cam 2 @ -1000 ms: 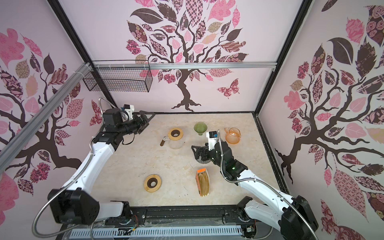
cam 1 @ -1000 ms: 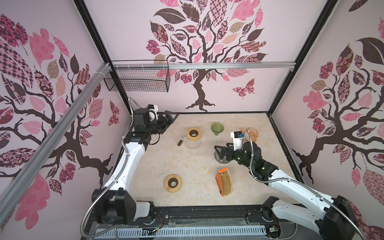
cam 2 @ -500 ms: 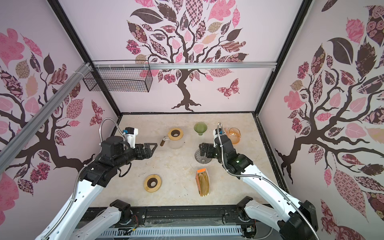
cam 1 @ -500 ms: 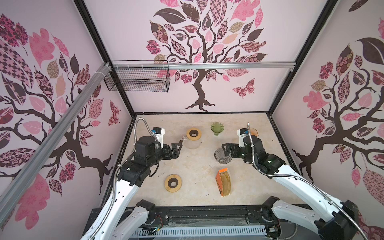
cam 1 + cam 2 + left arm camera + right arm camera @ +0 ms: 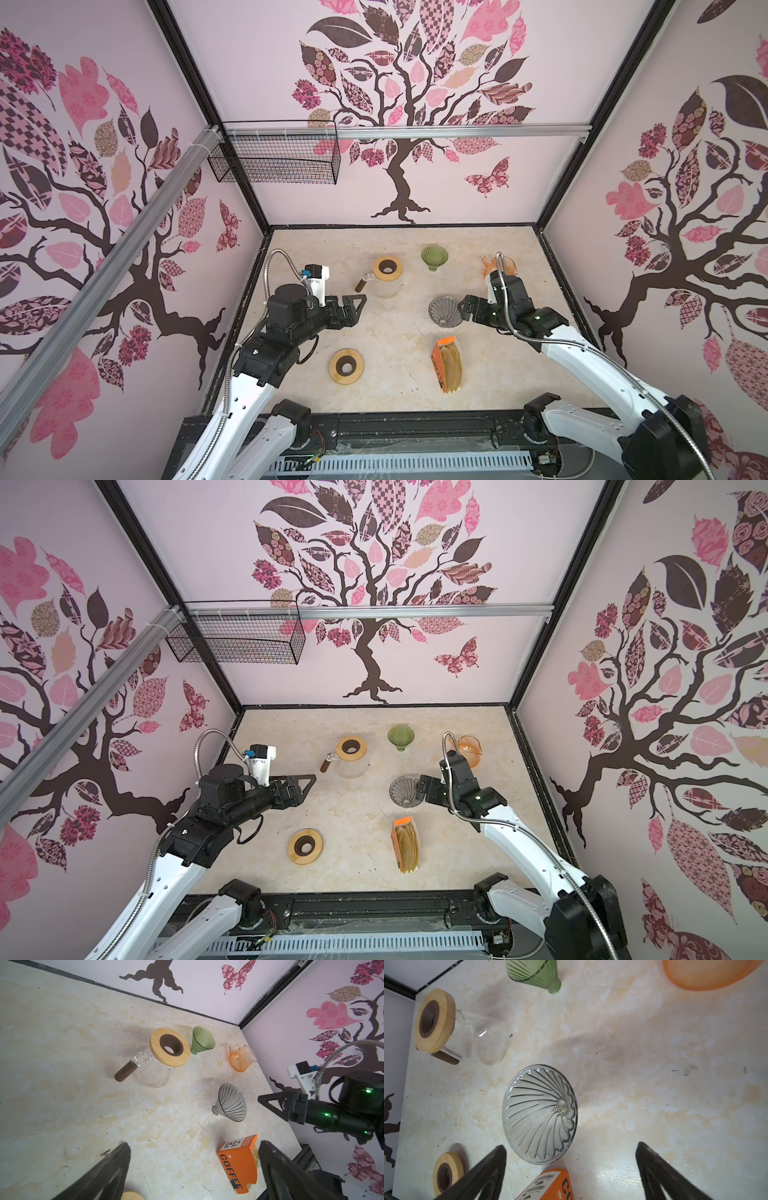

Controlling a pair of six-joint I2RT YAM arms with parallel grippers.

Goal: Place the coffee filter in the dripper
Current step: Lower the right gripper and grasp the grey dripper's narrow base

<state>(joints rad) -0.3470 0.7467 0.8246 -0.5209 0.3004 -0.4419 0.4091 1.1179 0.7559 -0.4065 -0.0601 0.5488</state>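
I need to lower my right gripper next with its fingers open on both sides of the dripper's rim, on the side nearest the gripper, and close it, because the thin glass rim there fits between the fingers.
A grey ribbed glass dripper [image 5: 444, 311] [image 5: 538, 1113] stands upright on the marble table, its mouth facing up. That gripper hovers just right of the dripper's rim, open and empty. Brown paper coffee filters sit in an orange box [image 5: 449, 365] [image 5: 239, 1164] lying in front of the dripper. My left gripper [image 5: 358, 309] [image 5: 193, 1144] hangs open and empty over the left middle of the table, pointing toward the dripper and the box.
At the back stand a glass carafe with a wooden ring on top [image 5: 387, 272], a green dripper [image 5: 434, 255] and an orange glass jug [image 5: 505, 266]. A loose wooden ring [image 5: 347, 365] lies front left. Walls close in three sides.
My left arm swung from the back left corner forward toward the middle. My right gripper drew back to the right, off the grey dripper, which now shows whole.
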